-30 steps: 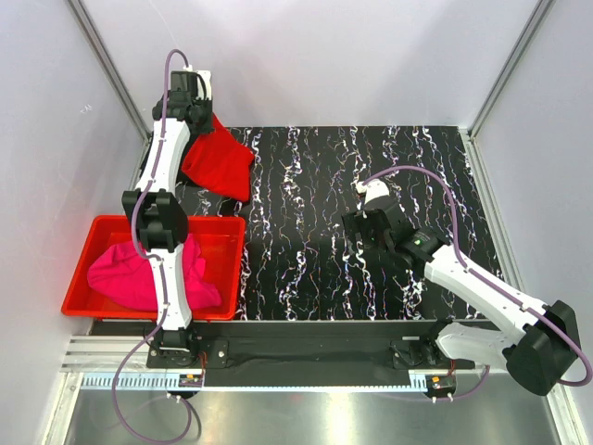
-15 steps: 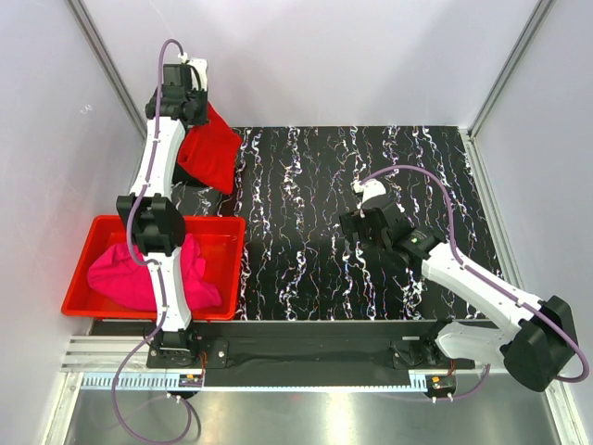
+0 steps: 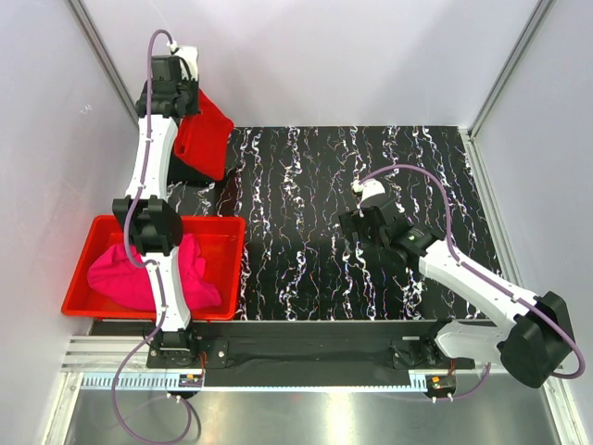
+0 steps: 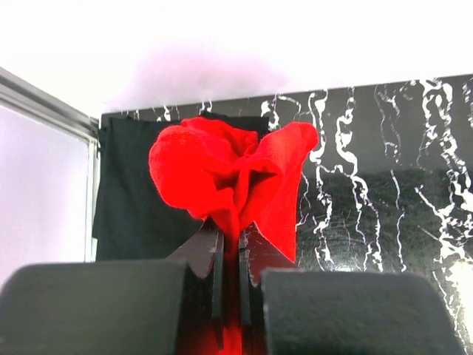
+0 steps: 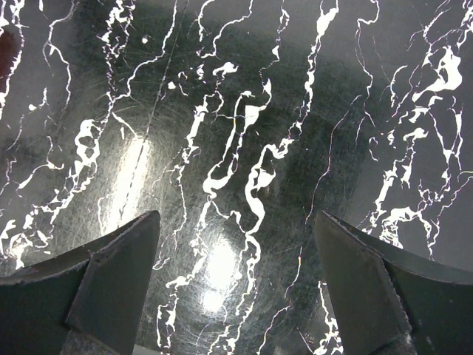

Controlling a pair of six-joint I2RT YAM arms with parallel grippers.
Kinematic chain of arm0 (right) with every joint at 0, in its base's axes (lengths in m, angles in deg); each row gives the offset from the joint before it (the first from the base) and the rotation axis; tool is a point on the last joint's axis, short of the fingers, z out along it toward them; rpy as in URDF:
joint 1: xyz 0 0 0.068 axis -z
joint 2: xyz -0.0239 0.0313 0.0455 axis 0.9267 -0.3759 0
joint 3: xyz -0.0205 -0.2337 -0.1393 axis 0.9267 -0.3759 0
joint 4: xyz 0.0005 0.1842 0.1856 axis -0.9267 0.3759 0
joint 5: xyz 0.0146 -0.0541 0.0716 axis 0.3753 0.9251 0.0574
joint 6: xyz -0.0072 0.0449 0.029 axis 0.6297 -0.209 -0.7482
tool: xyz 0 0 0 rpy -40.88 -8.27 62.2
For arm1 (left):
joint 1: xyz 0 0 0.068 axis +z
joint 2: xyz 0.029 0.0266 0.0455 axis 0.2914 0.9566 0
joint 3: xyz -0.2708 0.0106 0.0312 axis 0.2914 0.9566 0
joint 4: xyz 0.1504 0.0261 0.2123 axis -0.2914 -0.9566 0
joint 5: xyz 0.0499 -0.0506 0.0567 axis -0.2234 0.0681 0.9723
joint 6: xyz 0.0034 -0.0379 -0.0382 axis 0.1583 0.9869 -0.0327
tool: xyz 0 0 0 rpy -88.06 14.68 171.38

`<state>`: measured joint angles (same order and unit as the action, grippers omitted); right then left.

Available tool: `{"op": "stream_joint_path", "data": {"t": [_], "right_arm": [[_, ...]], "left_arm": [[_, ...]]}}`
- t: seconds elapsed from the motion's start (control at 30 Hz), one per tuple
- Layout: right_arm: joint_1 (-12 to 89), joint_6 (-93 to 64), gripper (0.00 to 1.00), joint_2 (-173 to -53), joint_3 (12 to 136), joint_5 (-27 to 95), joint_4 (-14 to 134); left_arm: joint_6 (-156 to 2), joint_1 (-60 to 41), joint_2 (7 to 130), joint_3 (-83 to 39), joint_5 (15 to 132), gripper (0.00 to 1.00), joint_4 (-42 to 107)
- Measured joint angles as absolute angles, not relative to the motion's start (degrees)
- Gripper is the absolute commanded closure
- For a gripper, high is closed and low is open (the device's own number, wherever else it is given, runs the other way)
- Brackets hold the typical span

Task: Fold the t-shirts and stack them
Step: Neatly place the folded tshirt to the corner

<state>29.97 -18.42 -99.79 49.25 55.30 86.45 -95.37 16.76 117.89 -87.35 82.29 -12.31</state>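
Observation:
I should lower my left gripper toward the left in its wrist view and release the red t-shirt onto the black t-shirt [image 3: 184, 171] [image 4: 133, 196], since the black one lies flat below it.
My left gripper [image 3: 173, 93] is shut on the bright red t-shirt [image 3: 208, 135] and holds it bunched, raised over the table's far left corner. In the left wrist view the red shirt [image 4: 230, 174] hangs from my closed jaws [image 4: 230, 248]. The black t-shirt [image 4: 133, 196] lies flat on the table under it, and its edge shows in the top view [image 3: 191, 173]. The magenta pink t-shirt [image 3: 130, 278] lies crumpled in the red bin [image 3: 228, 264]. My right gripper [image 3: 357, 222] is open and empty just above the table's middle, its jaws [image 5: 236, 255] wide apart over bare marble.
The table [image 3: 371, 167] is black with white veins. White walls with metal corner posts [image 3: 107, 69] close in the back and sides. The red bin stands at the table's near left edge, with the left arm passing over it.
My left gripper has moved further back and to the left, carrying the red t-shirt with it. My right gripper has shifted only slightly.

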Motion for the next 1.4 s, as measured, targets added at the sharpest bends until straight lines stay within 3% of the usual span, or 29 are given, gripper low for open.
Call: {"op": "stream_joint_path", "data": {"t": [0.7, 1.4], "right_arm": [[30.5, -19.2, 0.08, -104.1, 51.2, 54.6, 86.3], [31.3, -20.0, 0.07, -112.1, 55.5, 53.8, 86.8]], "left_arm": [[-96.9, 19.5, 118.5, -88.3, 80.8, 1.00, -10.6], [-100.6, 22.7, 123.0, -81.6, 82.0, 1.00, 0.7]]}}
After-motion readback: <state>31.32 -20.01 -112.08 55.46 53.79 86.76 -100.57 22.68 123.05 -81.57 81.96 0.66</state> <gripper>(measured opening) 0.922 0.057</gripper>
